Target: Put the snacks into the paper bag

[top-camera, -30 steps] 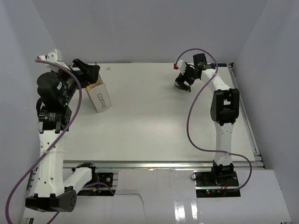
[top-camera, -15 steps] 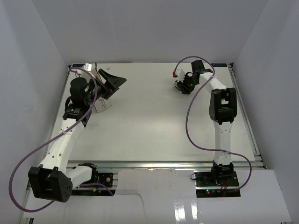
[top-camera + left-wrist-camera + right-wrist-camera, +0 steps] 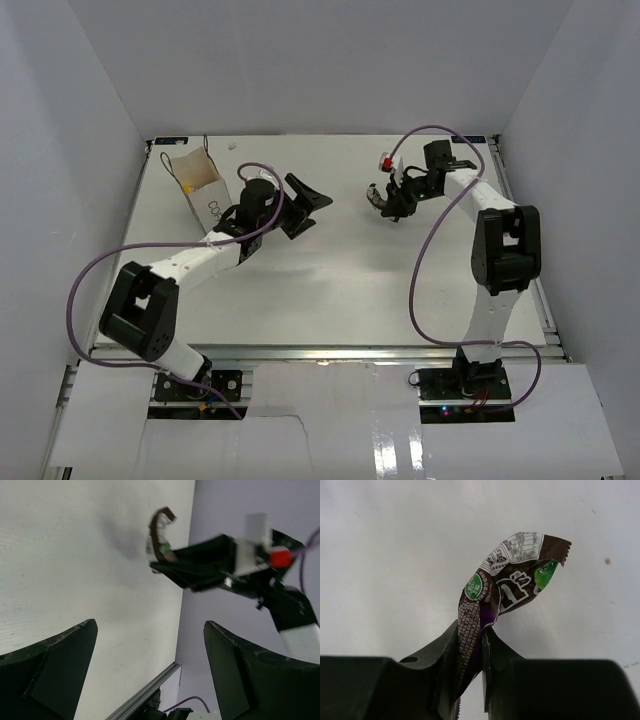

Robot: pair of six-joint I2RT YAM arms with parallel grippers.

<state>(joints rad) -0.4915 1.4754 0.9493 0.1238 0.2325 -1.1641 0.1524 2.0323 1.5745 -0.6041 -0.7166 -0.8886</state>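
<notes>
Next, the left gripper moves to the right in the top view, onto the packet's loose end (image 3: pixel 373 192) (image 3: pixel 162 518), and closes, since that end sticks out of my right gripper.
My right gripper (image 3: pixel 481 640) is shut on a dark purple snack packet (image 3: pixel 510 585), which sticks out crumpled from between the fingers above the white table. In the top view that gripper (image 3: pixel 388 203) sits at the far right-centre with the packet (image 3: pixel 375 197) at its tip. My left gripper (image 3: pixel 305 205) stretches across the table middle, open and holding nothing, pointing at the right one. In the left wrist view its fingers (image 3: pixel 55 670) stand wide apart, and the packet (image 3: pixel 159 535) shows ahead. The white paper bag (image 3: pixel 195 185) stands open at the far left, something yellow (image 3: pixel 207 180) inside.
A small white scrap (image 3: pixel 232 146) lies by the back wall. A metal rail (image 3: pixel 522 230) runs along the table's right edge. Purple cables (image 3: pixel 425 260) loop off both arms. White walls close in the table on three sides.
My right gripper closed on the dark packet and lifted it slightly. My left arm swung away from the bag and reached out rightward to the table middle, still open.
</notes>
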